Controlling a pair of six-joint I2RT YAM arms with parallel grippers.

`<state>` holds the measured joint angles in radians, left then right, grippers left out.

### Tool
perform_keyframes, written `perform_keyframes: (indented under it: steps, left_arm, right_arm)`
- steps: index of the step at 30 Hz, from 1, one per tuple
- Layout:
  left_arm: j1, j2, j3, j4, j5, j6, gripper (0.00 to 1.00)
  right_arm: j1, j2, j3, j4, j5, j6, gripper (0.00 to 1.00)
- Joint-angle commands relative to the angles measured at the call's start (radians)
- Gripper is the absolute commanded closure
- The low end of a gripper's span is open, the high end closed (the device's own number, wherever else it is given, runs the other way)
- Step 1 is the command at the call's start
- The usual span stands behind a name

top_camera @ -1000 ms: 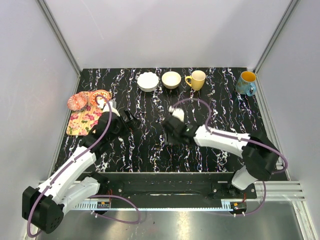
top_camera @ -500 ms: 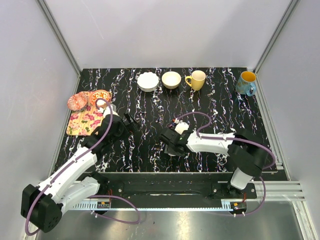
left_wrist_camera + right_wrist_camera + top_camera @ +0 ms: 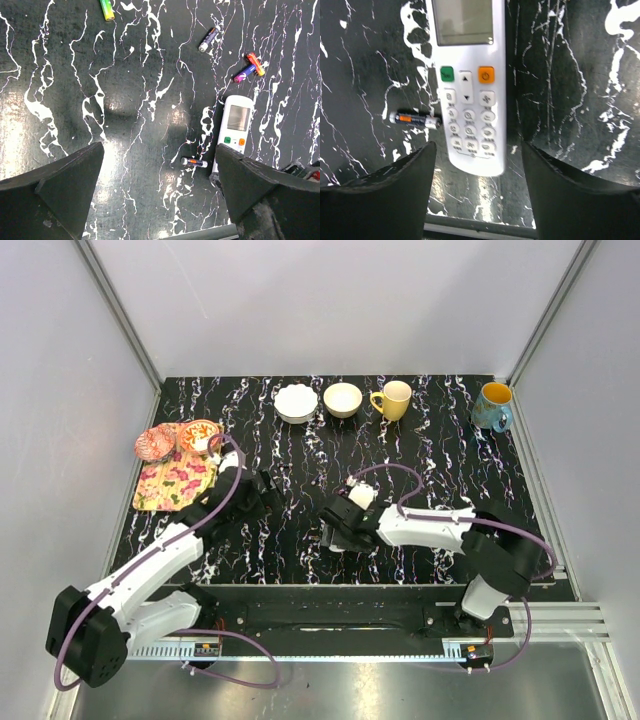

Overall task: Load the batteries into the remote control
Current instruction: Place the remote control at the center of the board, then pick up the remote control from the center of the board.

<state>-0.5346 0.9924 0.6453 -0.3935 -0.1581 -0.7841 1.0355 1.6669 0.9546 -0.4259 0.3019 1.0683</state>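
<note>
My left gripper shifts to the right in the top view and down astride the remote's uncovered display end (image 3: 238,118) next, since that end lies to the right of it there.
The white remote control (image 3: 467,85) lies face up on the black marbled table, with its display at the far end. It also shows in the left wrist view (image 3: 235,131). My right gripper (image 3: 477,190) is open, low over the remote's button end, with a finger on either side and nothing held. A dark battery with an orange band (image 3: 415,120) lies just left of the remote (image 3: 194,162). Farther off lie a dark battery (image 3: 209,39), an orange one (image 3: 254,61) and a purple one (image 3: 243,75). My left gripper (image 3: 160,200) is open and empty, left of the remote (image 3: 262,490).
A green battery (image 3: 106,9) lies far off. Two bowls (image 3: 296,402) (image 3: 343,399), a yellow mug (image 3: 393,399) and a teal mug (image 3: 493,406) stand along the back edge. A floral tray (image 3: 176,480) lies at the left. The table's near edge runs just beyond the remote.
My right gripper has come down and toward the near edge, over the remote. My left gripper has moved a little right and nearer.
</note>
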Motion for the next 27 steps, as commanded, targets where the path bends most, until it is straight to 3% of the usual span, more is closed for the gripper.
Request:
perform_keyframes:
  steps: [1, 10, 12, 17, 21, 27]
  left_arm:
    - [-0.011, 0.017, 0.062, 0.008, -0.021, 0.02, 0.01]
    - [-0.076, 0.063, 0.09, 0.04, -0.083, -0.048, 0.01]
    - [-0.108, 0.064, 0.068, 0.134, -0.072, -0.072, 0.01]
    - [-0.257, 0.317, 0.315, -0.052, -0.156, -0.011, 0.01]
    - [-0.378, 0.469, 0.386, -0.021, -0.208, 0.006, 0.01]
    - [-0.39, 0.671, 0.485, -0.01, -0.182, 0.0, 0.01]
  right_arm:
    - [0.006, -0.081, -0.03, -0.037, 0.0, -0.013, 0.21]
    - [0.006, -0.372, -0.013, -0.177, 0.071, -0.057, 0.14]
    - [0.006, -0.472, -0.029, -0.212, 0.153, -0.068, 0.0]
    - [0.006, -0.669, -0.12, -0.22, 0.292, -0.134, 0.0]
    - [0.006, -0.791, -0.175, -0.249, 0.319, -0.162, 0.0]
    - [0.006, -0.95, -0.234, -0.243, 0.304, -0.159, 0.0]
